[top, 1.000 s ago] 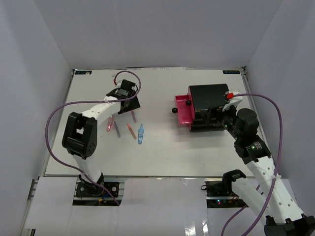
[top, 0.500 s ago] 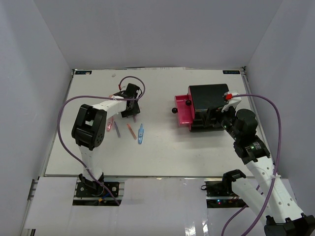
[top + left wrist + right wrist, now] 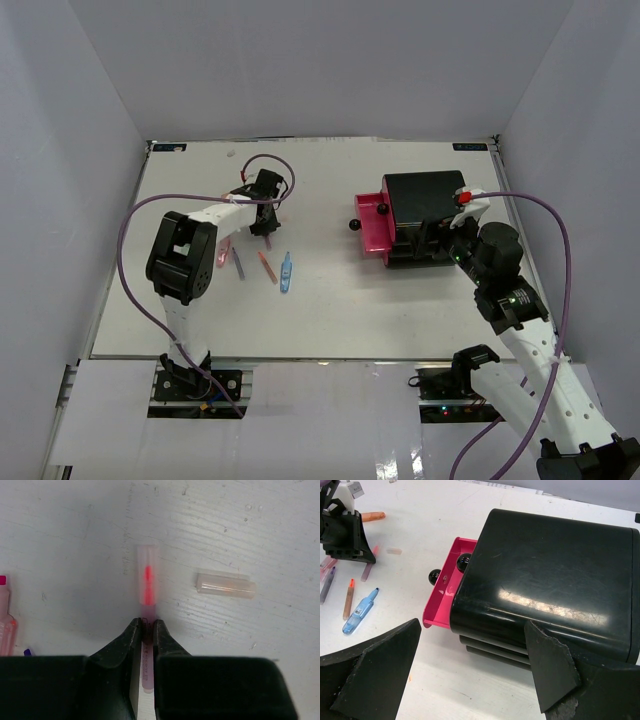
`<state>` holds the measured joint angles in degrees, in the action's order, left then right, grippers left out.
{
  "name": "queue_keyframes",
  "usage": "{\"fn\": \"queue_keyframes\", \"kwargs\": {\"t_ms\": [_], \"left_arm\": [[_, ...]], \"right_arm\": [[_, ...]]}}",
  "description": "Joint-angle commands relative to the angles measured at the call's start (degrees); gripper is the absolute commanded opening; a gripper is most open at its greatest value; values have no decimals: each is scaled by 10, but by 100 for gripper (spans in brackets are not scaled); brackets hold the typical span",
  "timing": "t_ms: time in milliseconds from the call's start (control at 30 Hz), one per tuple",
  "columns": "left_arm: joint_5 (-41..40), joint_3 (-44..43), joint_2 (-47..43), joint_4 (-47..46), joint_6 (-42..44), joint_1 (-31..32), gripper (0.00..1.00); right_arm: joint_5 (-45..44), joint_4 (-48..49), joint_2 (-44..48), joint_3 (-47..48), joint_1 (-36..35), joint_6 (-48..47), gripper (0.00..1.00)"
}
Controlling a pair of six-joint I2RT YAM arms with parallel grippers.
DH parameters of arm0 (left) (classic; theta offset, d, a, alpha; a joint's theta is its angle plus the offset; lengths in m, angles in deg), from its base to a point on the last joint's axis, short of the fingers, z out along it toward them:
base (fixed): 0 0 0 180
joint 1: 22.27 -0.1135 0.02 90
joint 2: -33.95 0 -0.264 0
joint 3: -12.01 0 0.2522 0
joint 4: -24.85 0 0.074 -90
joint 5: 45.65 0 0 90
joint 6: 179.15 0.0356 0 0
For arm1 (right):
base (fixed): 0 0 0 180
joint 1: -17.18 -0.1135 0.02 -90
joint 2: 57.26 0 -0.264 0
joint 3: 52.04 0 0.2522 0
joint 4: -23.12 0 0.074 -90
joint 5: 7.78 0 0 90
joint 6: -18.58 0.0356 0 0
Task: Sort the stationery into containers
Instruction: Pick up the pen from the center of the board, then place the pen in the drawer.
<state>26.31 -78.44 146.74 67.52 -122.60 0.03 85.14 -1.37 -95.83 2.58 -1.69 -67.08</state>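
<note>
The thin pink pen has to get over the magenta drawer, so the left gripper will lift it first and then carry it toward the cabinet.
My left gripper [image 3: 146, 627] is shut on the middle of a thin pink pen [image 3: 147, 580] that lies on the white table. In the top view that gripper [image 3: 262, 222] is at the left-centre of the table. Just below it lie a grey-blue pen [image 3: 238, 262], a salmon pen [image 3: 267, 267] and a light-blue piece [image 3: 286, 272]. The black cabinet [image 3: 425, 200] stands at the right with one magenta drawer [image 3: 372, 225] pulled out to the left. My right gripper [image 3: 470, 675] is open above the cabinet's near side, with nothing between its fingers.
A short clear cap [image 3: 225, 585] lies right of the held pen. More pink items [image 3: 5, 620] sit at the left edge of the left wrist view. An orange-tipped item [image 3: 372, 516] lies beyond the left gripper. The open drawer's black knob [image 3: 434, 576] sticks out to the left.
The left arm swung in over the pink pen, and its jaws went from open to shut on it. The right arm has not moved.
</note>
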Motion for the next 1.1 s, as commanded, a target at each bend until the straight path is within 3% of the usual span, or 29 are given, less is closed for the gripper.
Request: {"fn": "queue_keyframes", "kwargs": {"t_ms": [0, 200, 400, 767, 1067], "left_arm": [[28, -5, -28, -3, 6, -1, 13], [122, -28, -111, -13, -12, -1, 11], [307, -30, -158, -80, -92, 17, 12], [326, -100, -101, -163, -178, 130, 14], [300, -150, -41, -169, -202, 177, 25]], "right_arm": [[-5, 10, 6, -3, -3, -1, 90], [-6, 11, 8, -3, -3, -1, 90], [-7, 12, 10, -4, -4, -1, 90], [-6, 15, 14, -7, -5, 1, 90], [-10, 12, 22, -6, -5, -1, 90]]}}
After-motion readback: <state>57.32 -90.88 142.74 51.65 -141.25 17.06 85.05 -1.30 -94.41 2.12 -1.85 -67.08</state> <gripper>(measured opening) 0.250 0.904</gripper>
